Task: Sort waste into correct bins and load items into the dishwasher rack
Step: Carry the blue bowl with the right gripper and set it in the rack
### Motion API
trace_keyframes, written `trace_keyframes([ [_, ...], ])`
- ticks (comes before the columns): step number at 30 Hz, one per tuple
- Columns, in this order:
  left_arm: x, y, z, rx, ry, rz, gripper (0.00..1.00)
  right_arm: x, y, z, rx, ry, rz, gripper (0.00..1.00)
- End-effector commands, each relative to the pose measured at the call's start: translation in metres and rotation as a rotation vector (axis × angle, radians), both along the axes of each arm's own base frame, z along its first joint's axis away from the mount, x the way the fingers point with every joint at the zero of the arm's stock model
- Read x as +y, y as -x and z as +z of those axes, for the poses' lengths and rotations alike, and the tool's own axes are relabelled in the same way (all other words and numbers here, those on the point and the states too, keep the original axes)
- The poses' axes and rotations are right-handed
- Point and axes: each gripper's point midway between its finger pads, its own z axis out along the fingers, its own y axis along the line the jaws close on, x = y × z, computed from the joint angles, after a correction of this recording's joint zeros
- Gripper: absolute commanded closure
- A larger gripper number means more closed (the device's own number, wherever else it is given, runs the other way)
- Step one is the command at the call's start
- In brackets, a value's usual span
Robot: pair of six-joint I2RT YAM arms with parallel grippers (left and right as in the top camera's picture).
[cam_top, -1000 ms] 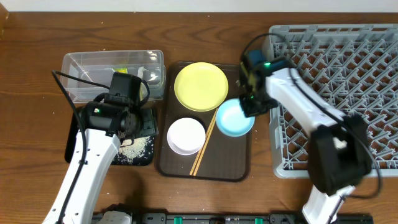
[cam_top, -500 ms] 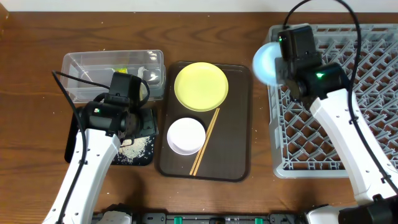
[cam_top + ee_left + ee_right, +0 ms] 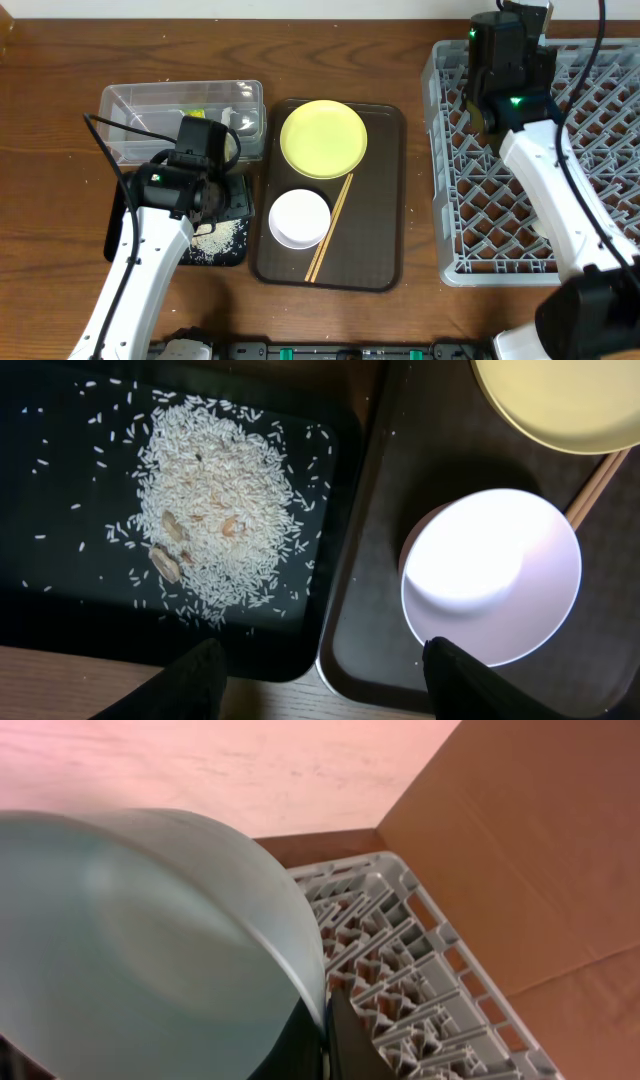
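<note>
My right gripper holds the bowl and needs to move down and to its left in the overhead view next, to empty slots by the rack's tray side (image 3: 453,88), and let go of the bowl.
My right gripper (image 3: 326,1010) is shut on the rim of the light blue bowl (image 3: 150,940), held tilted above the grey dishwasher rack (image 3: 420,970). From overhead the right gripper (image 3: 508,55) is over the rack's (image 3: 560,190) far left part and the arm hides the bowl. My left gripper (image 3: 325,690) is open and empty, low over the edge between the black tray (image 3: 60,610) and the brown serving tray (image 3: 370,590). The rice heap (image 3: 215,510) lies in the black tray. The yellow plate (image 3: 323,139), white bowl (image 3: 299,218) and chopsticks (image 3: 330,228) are on the brown tray.
The clear tub (image 3: 150,105) stands behind the black tray (image 3: 118,235) and holds the green-and-yellow wrapper (image 3: 195,112). A brown cardboard wall (image 3: 520,840) rises beyond the rack's far corner. The left arm (image 3: 150,260) reaches over the black tray.
My right gripper has lifted the light blue bowl off the brown tray and carried it up and right to the rack's far left part. The left arm has not moved.
</note>
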Motion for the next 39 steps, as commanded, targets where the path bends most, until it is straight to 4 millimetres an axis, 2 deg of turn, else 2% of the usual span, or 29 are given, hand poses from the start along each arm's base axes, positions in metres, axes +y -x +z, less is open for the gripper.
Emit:
trace_keyframes([
  [1, 0.003, -0.001, 0.000, 0.003, -0.010, 0.012, 0.34, -0.019, -0.007, -0.009, 0.036, 0.070, -0.055, 0.98],
  [7, 0.003, -0.001, 0.000, 0.004, -0.010, 0.012, 0.34, -0.026, -0.022, -0.046, 0.079, 0.120, -0.114, 0.99],
  [12, 0.003, -0.001, 0.000, 0.004, -0.009, 0.012, 0.34, -0.024, -0.033, -0.080, 0.130, 0.131, -0.109, 0.98],
  [18, -0.002, 0.000, 0.000, 0.009, 0.017, 0.004, 0.34, -0.009, -0.039, -0.111, 0.195, 0.149, -0.079, 0.98],
  [30, -0.002, 0.000, 0.000, 0.009, 0.017, 0.004, 0.34, 0.017, -0.027, -0.126, 0.286, 0.168, -0.026, 0.98],
  [39, -0.002, 0.000, 0.000, 0.009, 0.017, 0.004, 0.34, 0.021, 0.006, -0.138, 0.353, 0.099, -0.076, 0.99],
])
